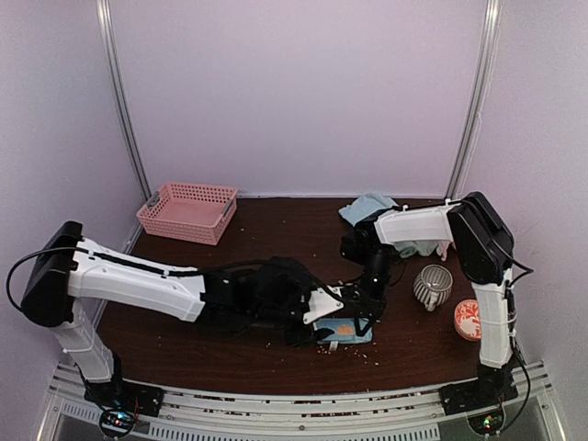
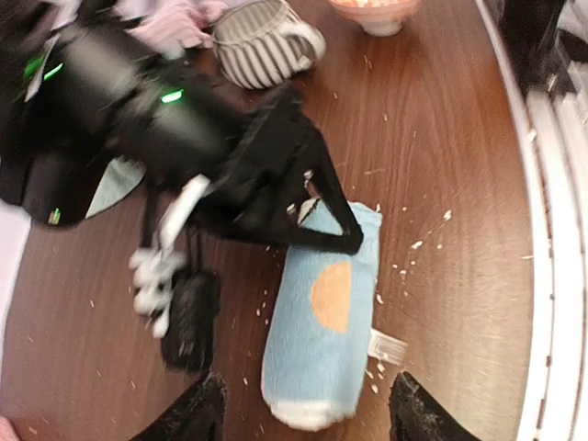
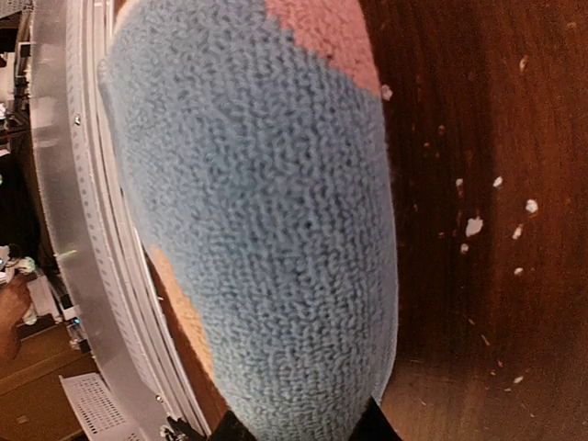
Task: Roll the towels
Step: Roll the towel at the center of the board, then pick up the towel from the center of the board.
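Observation:
Next, my left gripper moves down and toward the right in the top view and closes on the roll's orange-spotted middle [image 1: 344, 330] [image 2: 331, 299]. My right gripper holds the roll's far end.
A light blue towel with an orange spot [image 2: 326, 312] lies rolled up on the brown table near the front edge [image 1: 344, 329]. My right gripper [image 3: 299, 430] is shut on the far end of this roll; the blue cloth fills the right wrist view between the dark fingertips. My left gripper [image 2: 308, 413] stands open at the roll's near end, one finger [image 2: 197, 413] on each side and neither touching it. In the top view both grippers meet at the roll, left gripper [image 1: 317, 323] and right gripper [image 1: 366, 308]. More towels [image 1: 372, 209] lie heaped at the back, partly hidden by the right arm.
A pink basket [image 1: 188, 211] stands at the back left. A striped mug [image 1: 432, 287] and a red-patterned bowl [image 1: 467, 319] sit right of the roll, close to the right arm. Pale crumbs are scattered on the wood around the towel.

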{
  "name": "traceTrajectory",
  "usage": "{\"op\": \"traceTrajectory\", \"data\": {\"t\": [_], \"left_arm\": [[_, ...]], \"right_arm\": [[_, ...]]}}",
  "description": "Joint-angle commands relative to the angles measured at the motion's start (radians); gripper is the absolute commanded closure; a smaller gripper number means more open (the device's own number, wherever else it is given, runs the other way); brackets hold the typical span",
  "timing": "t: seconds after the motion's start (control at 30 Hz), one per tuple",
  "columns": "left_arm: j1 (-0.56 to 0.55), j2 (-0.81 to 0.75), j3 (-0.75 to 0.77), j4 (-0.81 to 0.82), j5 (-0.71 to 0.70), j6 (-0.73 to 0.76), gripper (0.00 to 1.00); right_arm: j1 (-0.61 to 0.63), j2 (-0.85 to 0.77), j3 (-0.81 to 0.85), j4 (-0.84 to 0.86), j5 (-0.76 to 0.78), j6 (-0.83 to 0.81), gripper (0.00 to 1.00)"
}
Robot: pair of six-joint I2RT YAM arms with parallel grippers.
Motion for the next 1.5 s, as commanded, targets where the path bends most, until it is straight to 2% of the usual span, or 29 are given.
{"op": "traceTrajectory", "data": {"t": [0.0, 0.27, 0.53, 0.7, 1.0, 1.23, 1.47], "left_arm": [[-0.058, 0.176, 0.157, -0.089, -0.172, 0.223, 0.38], [-0.088, 0.321, 0.240, -0.086, -0.168, 0.286, 0.37], [-0.111, 0.326, 0.245, -0.088, -0.139, 0.284, 0.48], [-0.122, 0.347, 0.260, -0.087, -0.143, 0.285, 0.43], [-0.142, 0.443, 0.329, -0.121, -0.186, 0.305, 0.42], [-0.152, 0.512, 0.358, -0.146, -0.343, 0.308, 0.46], [-0.156, 0.552, 0.358, -0.135, -0.445, 0.329, 0.55]], "right_arm": [[0.001, 0.123, -0.018, -0.051, 0.044, -0.041, 0.90], [-0.013, 0.163, 0.004, -0.079, 0.015, -0.049, 0.89], [-0.042, 0.210, 0.021, -0.080, -0.025, -0.038, 0.90], [-0.056, 0.235, 0.037, -0.080, -0.046, -0.016, 0.90], [-0.087, 0.263, 0.045, -0.082, -0.100, 0.020, 0.90], [-0.098, 0.261, 0.037, -0.082, -0.130, 0.012, 0.90], [-0.101, 0.241, 0.020, -0.082, -0.160, -0.010, 0.86]]}}
